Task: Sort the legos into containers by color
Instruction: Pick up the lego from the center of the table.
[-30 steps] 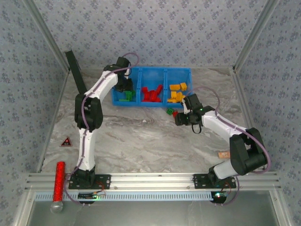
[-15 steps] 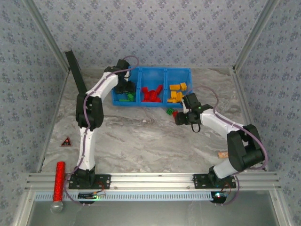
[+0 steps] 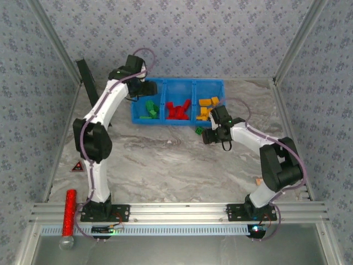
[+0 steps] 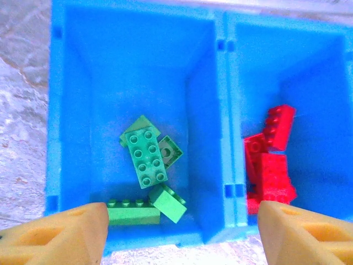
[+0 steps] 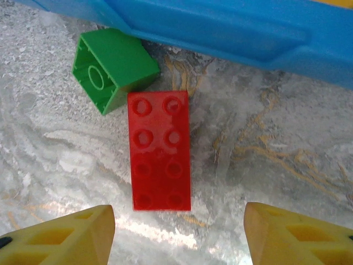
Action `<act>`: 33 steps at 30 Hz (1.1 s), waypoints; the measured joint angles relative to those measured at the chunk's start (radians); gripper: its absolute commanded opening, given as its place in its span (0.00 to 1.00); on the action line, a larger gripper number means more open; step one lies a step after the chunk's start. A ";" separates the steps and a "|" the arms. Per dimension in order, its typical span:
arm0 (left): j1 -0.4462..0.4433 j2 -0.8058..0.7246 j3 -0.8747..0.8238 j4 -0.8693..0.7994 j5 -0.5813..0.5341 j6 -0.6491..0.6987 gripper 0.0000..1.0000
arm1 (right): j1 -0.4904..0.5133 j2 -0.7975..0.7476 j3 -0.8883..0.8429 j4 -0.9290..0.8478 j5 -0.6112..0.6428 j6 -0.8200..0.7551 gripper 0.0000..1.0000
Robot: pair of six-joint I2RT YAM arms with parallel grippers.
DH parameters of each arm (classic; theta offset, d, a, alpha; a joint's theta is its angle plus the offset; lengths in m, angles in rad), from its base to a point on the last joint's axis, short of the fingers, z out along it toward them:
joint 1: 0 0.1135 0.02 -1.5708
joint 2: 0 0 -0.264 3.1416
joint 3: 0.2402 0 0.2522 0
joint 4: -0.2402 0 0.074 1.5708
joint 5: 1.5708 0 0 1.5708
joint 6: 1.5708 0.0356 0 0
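Note:
The red brick is below, just past my fingers, so my right gripper will next lower them open around the brick's near half, where both its sides are clear.
The blue tray [image 3: 178, 86] stands at the back of the table. Its left compartment holds green bricks [image 4: 146, 157], the middle one red bricks [image 4: 270, 160], the right one orange-yellow bricks [image 3: 207, 108]. My left gripper [image 4: 182, 243] hangs open above the near wall of the green compartment, with nothing between its fingers [image 4: 55, 234]. A red brick [image 5: 160, 152] lies flat on the table, touching a green brick [image 5: 113, 69] that rests against the tray's outer wall [image 5: 220, 25]. My right gripper [image 5: 179, 237] stands open just short of the red brick, its jaws wide apart.
A red glittery cylinder [image 3: 69, 212] lies at the near left edge. A small dark triangle [image 3: 78, 166] sits at the left. A black panel [image 3: 88, 83] leans at the back left. A small tan scrap [image 3: 259, 180] lies beside the right arm.
The left arm has risen above the green compartment. The right gripper has edged left toward the loose bricks in front of the tray.

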 measured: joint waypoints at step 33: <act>0.100 -0.549 -0.506 -0.033 -0.003 0.106 0.79 | 0.106 -0.047 0.123 -0.248 -0.016 -0.061 0.21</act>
